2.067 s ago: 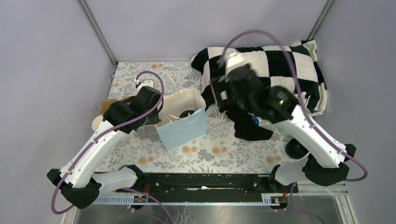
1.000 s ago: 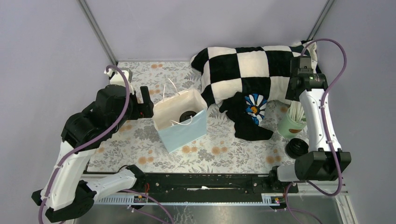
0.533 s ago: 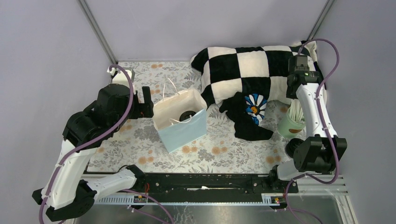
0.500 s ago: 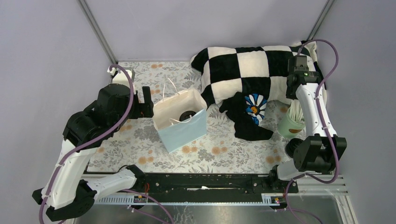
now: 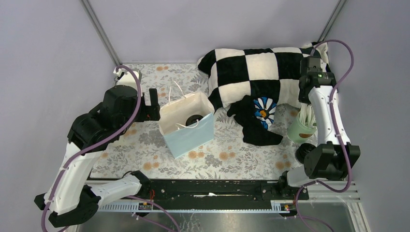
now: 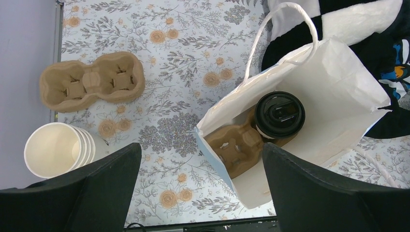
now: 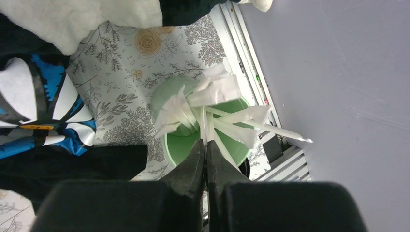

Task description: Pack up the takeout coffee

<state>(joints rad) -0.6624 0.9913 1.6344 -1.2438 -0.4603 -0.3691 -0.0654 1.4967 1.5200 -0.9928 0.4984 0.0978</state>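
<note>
I will raise my right gripper, then release the straw from high above the mint-green cup (image 5: 303, 124) (image 7: 209, 126), as the straw's lower end is still among the others.
The takeout coffee (image 6: 280, 113), a cream cup under a black lid, stands in a brown pulp carrier (image 6: 237, 147) inside the open pale-blue paper bag (image 5: 191, 137). From above, the coffee (image 5: 195, 118) shows as a dark disc in the bag. My left gripper (image 6: 200, 145) hangs open high over the bag's left edge, holding nothing. My right gripper (image 7: 205, 142) is at the far right, above the mint-green cup (image 7: 162, 104) of white paper-wrapped straws (image 7: 217, 92). Its jaws are shut on one thin white straw (image 7: 204, 123).
A stack of lidless cream cups (image 6: 55, 147) and a spare pulp carrier (image 6: 92, 82) sit left of the bag. A black-and-white checkered blanket (image 5: 261, 72) with a dark flower-print cloth (image 5: 263, 113) covers the back right. Black lids (image 5: 305, 153) lie near the green cup (image 5: 298, 130).
My right arm swung from the blanket to the green cup, and its jaws closed on a straw. My left arm drew back from the bag and rose.
</note>
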